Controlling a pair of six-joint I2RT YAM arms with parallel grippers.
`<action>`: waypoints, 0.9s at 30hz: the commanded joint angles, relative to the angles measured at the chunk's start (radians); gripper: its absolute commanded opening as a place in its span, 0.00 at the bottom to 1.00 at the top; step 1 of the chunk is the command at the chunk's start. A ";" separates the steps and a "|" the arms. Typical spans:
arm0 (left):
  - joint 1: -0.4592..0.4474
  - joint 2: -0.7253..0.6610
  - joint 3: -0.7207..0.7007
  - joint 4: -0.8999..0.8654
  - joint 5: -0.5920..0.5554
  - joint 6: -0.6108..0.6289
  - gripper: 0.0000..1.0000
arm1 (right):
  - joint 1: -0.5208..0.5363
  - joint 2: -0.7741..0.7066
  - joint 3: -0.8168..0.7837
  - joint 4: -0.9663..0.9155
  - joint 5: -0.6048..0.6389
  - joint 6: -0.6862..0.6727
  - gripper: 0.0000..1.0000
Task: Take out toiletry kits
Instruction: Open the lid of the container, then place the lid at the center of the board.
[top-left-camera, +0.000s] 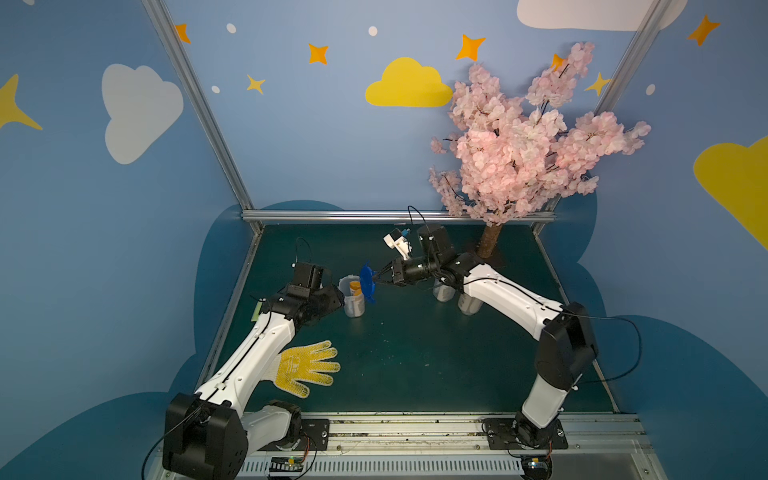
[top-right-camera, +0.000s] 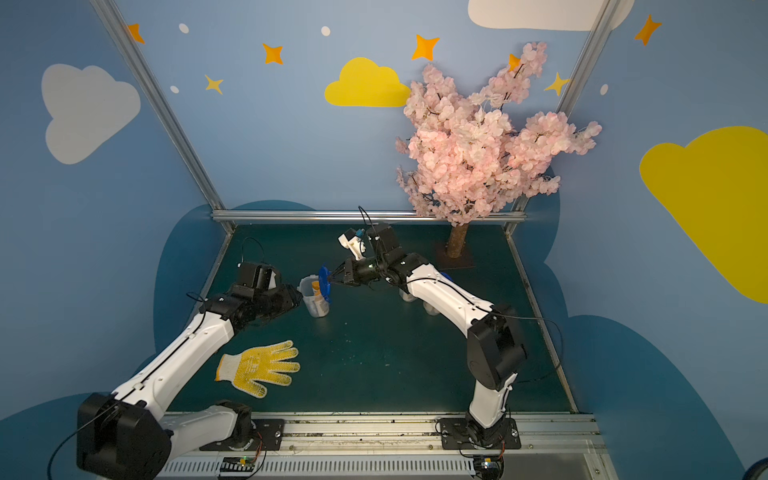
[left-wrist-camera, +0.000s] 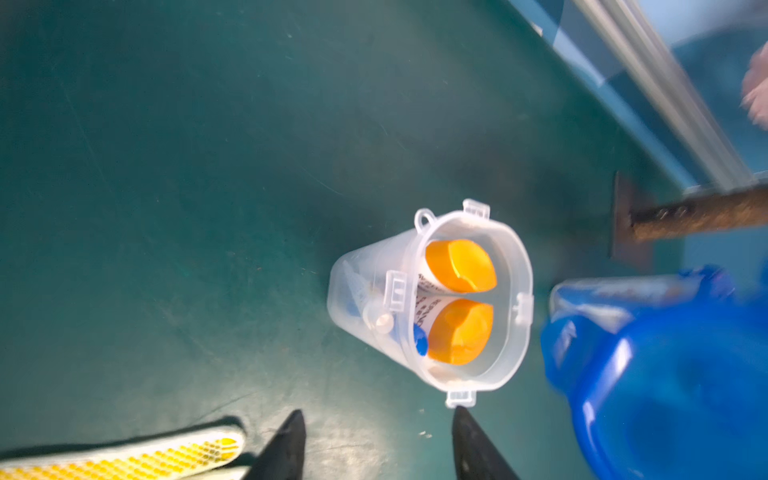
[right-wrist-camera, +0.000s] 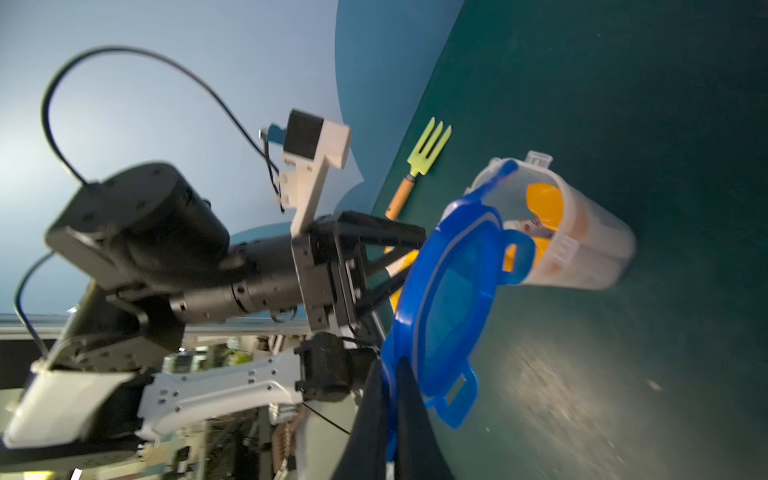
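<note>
My right gripper swings away from the jar next, back and down, and releases the lid there, since the table in front of the other jars is bare.
A clear plastic jar stands open on the green table. Inside it is a toiletry kit: two white bottles with yellow caps, a thin white tube and a blue toothbrush end. My left gripper is open, and the jar sits just beyond its fingertips, not between them. My right gripper is shut on the rim of the blue four-tabbed lid. It holds the lid on edge beside the jar's mouth.
A yellow-dotted work glove lies near the left arm. A pink blossom tree stands at the back right. More jars sit partly hidden behind the right arm. A green fork lies by the left wall.
</note>
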 joint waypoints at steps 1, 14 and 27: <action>0.008 -0.006 0.018 0.023 0.008 0.004 0.72 | -0.002 -0.101 -0.065 -0.205 0.172 -0.150 0.00; 0.015 0.066 0.047 0.063 0.019 0.021 0.90 | 0.018 -0.233 -0.244 -0.594 0.635 -0.258 0.00; 0.014 0.128 0.067 0.083 0.033 0.023 0.86 | 0.070 -0.088 -0.344 -0.566 0.705 -0.212 0.00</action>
